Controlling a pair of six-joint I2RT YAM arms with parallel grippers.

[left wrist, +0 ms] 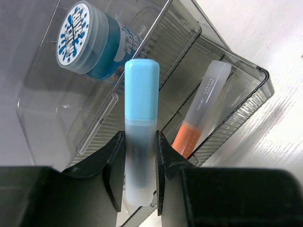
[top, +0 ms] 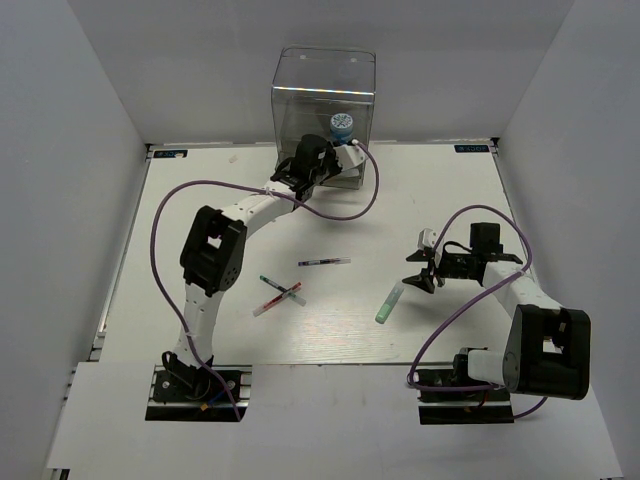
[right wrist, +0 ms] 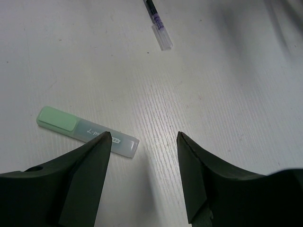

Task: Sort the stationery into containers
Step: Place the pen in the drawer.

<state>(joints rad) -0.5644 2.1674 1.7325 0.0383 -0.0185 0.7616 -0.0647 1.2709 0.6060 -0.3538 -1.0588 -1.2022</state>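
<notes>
The bare bottom of the drawer beside the orange-capped highlighter is just below my left gripper. My left gripper will next go down toward the drawer and let go of the blue highlighter (left wrist: pixel 140 132).
My left gripper (left wrist: pixel 141 156) is shut on a blue highlighter (left wrist: pixel 140 132) and holds it over the open drawers of the clear organizer (top: pixel 324 110). An orange-capped highlighter (left wrist: pixel 201 111) lies in a drawer. The blue-white jar (left wrist: pixel 90 42) sits in the compartment beside it and shows in the top view (top: pixel 341 126). My right gripper (right wrist: pixel 142 137) is open and empty just above the table, beside the mint green highlighter (right wrist: pixel 85 130), which also shows in the top view (top: pixel 389 302). My left gripper (top: pixel 322 158) is at the organizer's front. My right gripper (top: pixel 420 272) is right of the green highlighter.
A dark pen (top: pixel 323 262) lies mid-table, its tip in the right wrist view (right wrist: pixel 158 26). A red pen (top: pixel 277 298) and a green pen (top: pixel 282 289) lie crossed at the left. White walls enclose the table (top: pixel 200 200). Purple cables loop over it.
</notes>
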